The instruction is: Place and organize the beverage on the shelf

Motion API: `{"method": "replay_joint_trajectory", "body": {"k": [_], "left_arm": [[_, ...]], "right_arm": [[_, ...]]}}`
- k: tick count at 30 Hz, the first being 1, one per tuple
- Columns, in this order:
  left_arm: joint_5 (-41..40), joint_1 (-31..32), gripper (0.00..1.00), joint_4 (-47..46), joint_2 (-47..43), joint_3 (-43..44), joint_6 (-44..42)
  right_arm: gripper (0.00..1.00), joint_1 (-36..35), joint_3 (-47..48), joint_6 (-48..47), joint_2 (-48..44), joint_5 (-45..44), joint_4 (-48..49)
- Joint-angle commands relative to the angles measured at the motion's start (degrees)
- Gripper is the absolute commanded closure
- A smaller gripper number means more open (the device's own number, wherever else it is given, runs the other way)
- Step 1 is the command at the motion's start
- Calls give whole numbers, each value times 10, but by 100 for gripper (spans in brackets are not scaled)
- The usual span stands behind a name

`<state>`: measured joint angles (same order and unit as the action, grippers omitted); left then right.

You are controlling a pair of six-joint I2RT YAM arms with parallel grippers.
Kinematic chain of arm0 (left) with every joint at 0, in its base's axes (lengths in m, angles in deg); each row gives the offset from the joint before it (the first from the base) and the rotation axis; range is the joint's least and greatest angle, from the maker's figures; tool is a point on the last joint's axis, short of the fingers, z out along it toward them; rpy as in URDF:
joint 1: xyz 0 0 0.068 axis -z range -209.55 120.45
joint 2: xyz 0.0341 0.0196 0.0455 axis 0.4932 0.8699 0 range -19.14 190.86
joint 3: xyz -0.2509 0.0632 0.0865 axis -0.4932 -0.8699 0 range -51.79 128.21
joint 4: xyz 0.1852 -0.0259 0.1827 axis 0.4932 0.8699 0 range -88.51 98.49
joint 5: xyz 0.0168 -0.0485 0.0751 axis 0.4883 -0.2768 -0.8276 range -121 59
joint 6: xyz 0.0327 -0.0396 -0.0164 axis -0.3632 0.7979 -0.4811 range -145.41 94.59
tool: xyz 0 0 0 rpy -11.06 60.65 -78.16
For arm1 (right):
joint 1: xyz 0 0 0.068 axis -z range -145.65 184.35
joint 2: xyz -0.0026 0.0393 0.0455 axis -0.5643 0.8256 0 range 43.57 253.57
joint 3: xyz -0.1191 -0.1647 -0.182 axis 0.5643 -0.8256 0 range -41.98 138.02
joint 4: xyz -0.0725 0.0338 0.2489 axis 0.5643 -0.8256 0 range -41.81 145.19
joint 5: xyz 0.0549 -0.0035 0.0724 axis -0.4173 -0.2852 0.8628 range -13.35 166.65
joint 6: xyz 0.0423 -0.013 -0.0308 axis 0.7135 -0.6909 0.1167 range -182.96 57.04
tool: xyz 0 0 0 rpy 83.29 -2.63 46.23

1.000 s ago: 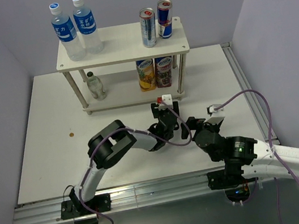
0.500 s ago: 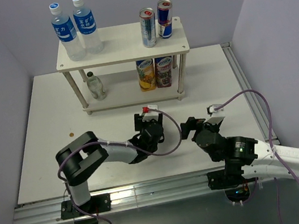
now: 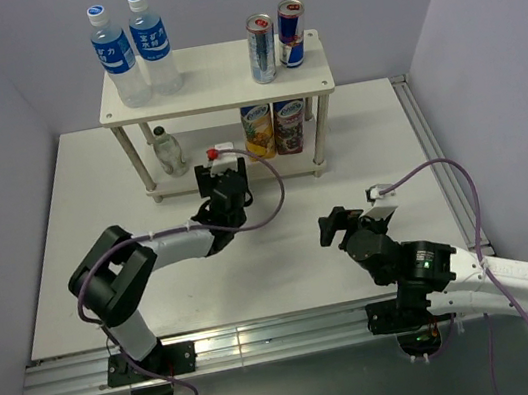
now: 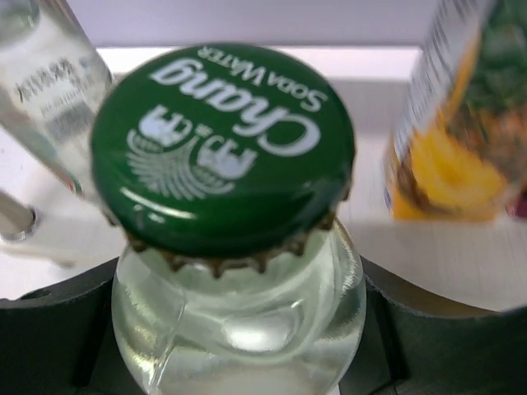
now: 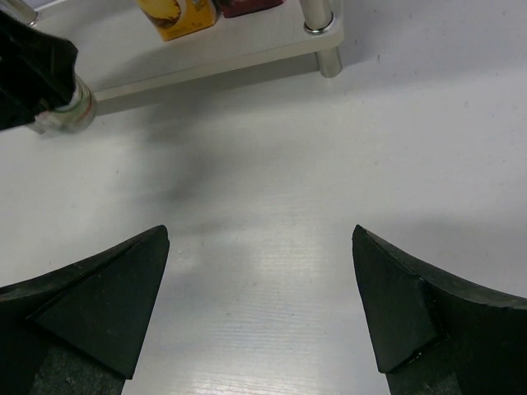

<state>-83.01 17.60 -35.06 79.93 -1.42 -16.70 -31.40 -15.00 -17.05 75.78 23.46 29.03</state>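
Note:
The left gripper needs to move outward, toward the small clear bottle, and let go of the soda water on the board beside that bottle, because the board is empty there.
The shelf (image 3: 214,82) stands at the back of the table, a two-tier cream rack on silver legs. My left gripper (image 3: 221,180) is shut on a clear glass soda water bottle with a green cap (image 4: 222,148), just in front of the lower board's middle. In the left wrist view the dark jaws clamp the bottle's neck (image 4: 239,329). In the top view the gripper hides the bottle. My right gripper (image 3: 334,225) is open and empty over the table on the right, its fingers (image 5: 107,304) wide apart.
Two blue-labelled water bottles (image 3: 133,49) and two slim cans (image 3: 276,39) stand on the top board. On the lower board are a small clear bottle (image 3: 168,151) at the left and two juice cartons (image 3: 274,128) at the right. A shelf leg (image 5: 319,33) stands ahead of the right gripper.
My left gripper has carried the soda water bottle left and away from the table's middle to the shelf's lower front. The right arm has stayed almost still.

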Motion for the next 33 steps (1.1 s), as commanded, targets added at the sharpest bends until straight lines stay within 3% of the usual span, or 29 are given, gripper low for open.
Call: {"method": "replay_joint_trajectory", "body": {"k": [1,13,33], "left_arm": [[38,-39,100,-66,-2,68,-23],[50,-103,100,-55,78,155,-4],[74,-165,100,-73,143,184,24]], "right_arm": [[1,-4,-3,-2,-1,-6,21],[1,-3,0,-5,13,-8,22],[1,-3,4,-6,37,-13,25]]}}
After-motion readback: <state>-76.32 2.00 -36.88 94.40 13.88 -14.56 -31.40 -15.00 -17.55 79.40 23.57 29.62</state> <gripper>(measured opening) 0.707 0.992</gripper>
